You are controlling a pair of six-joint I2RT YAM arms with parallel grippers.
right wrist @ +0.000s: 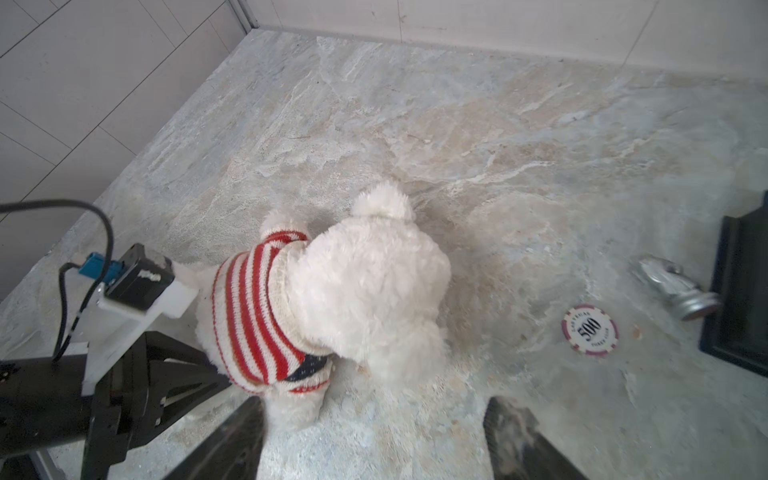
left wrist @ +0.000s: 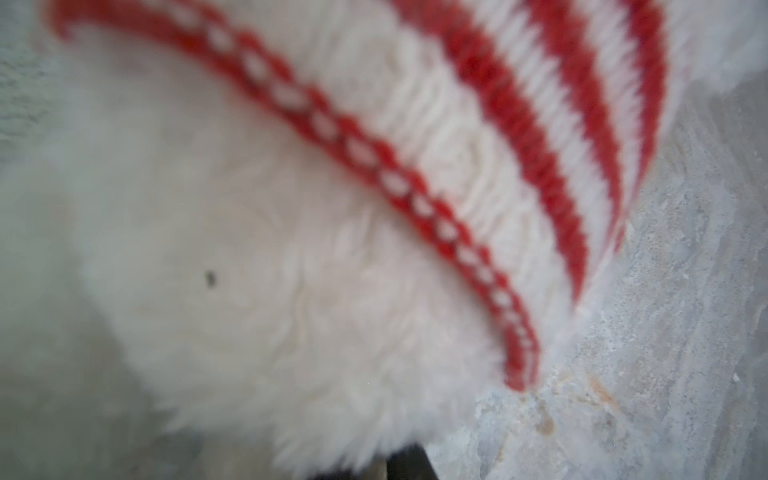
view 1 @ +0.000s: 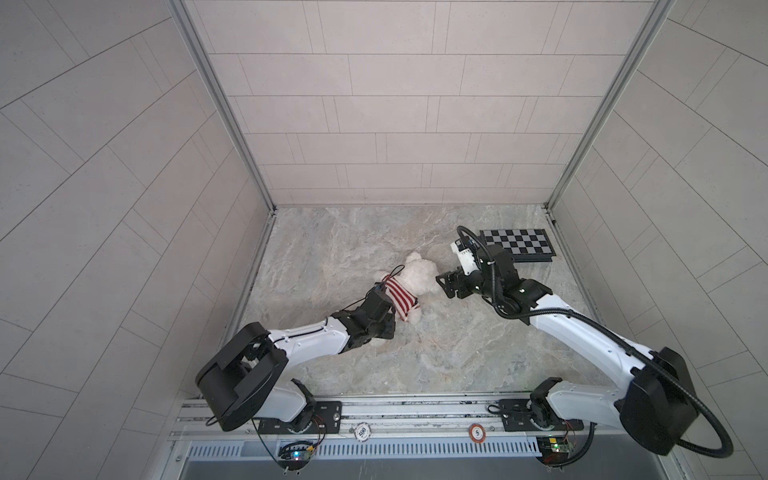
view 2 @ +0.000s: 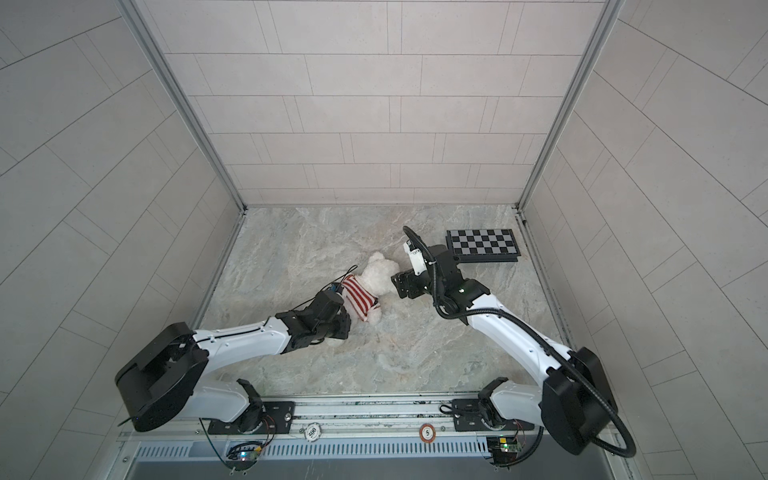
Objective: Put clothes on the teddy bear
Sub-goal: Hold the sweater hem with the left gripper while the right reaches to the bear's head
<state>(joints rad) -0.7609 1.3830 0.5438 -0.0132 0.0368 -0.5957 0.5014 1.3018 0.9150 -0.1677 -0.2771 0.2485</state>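
The robot's open right gripper should go down and in toward the teddy bear next, over the near side of its head [view 1: 424, 286] [right wrist: 392, 340], because the fur there is clear of the sweater.
The teddy bear [view 1: 417, 276] [view 2: 376, 278], fluffy and white, lies on the marble table with its head toward the back. A red-and-white striped sweater [view 1: 401, 299] [view 2: 357, 299] [right wrist: 249, 316] covers its torso. My left gripper [view 1: 384, 330] [view 2: 338, 328] sits at the bear's lower end, closed down on a leg, and white fur pokes out on its near side. The left wrist view is filled with blurred bear fur [left wrist: 249, 270] and the sweater hem [left wrist: 519, 124]. My right gripper [view 1: 442, 284] [view 2: 397, 284] [right wrist: 376, 409] stands open just right of the bear's head [right wrist: 374, 282], with nothing between its fingers.
A black-and-white checkerboard [view 1: 515, 245] [view 2: 484, 245] lies at the back right. In the right wrist view a poker chip [right wrist: 590, 330] and a small silver object [right wrist: 673, 291] lie near it. Two chips [view 1: 362, 431] [view 1: 477, 432] sit on the front rail. Tiled walls enclose three sides.
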